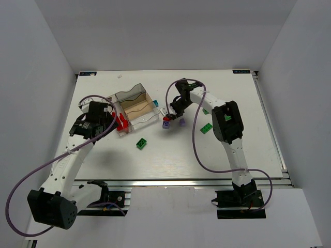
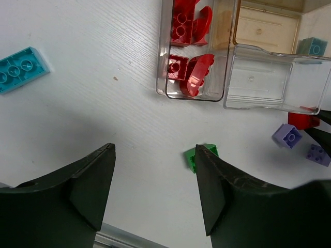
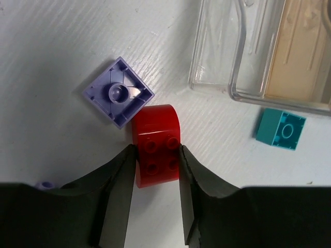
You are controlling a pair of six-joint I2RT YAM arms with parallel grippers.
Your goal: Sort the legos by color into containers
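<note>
My right gripper holds a red brick, so next it will go up, then to the left in the top view over the box's section with red bricks, and let go.
My right gripper [image 3: 155,165] is shut on a red curved brick [image 3: 155,142], right of the clear box [image 1: 135,108]. The brick's rounded end touches an upturned pale purple brick [image 3: 119,93]. In the top view the right gripper [image 1: 166,120] sits just off the box's right corner. My left gripper [image 2: 155,175] is open and empty over bare table, left of the box in the top view [image 1: 115,120]. Several red bricks [image 2: 183,57] lie in the box's left compartment. The other compartments [image 2: 258,82] look empty. A green brick [image 2: 199,155] lies by my left gripper's right finger.
Green bricks lie at the table's middle [image 1: 141,143] and right of my right gripper [image 1: 206,128]. Cyan bricks lie beside the box [image 3: 282,129] and far left [image 2: 20,67]. Two purple bricks [image 2: 287,136] lie under the right gripper.
</note>
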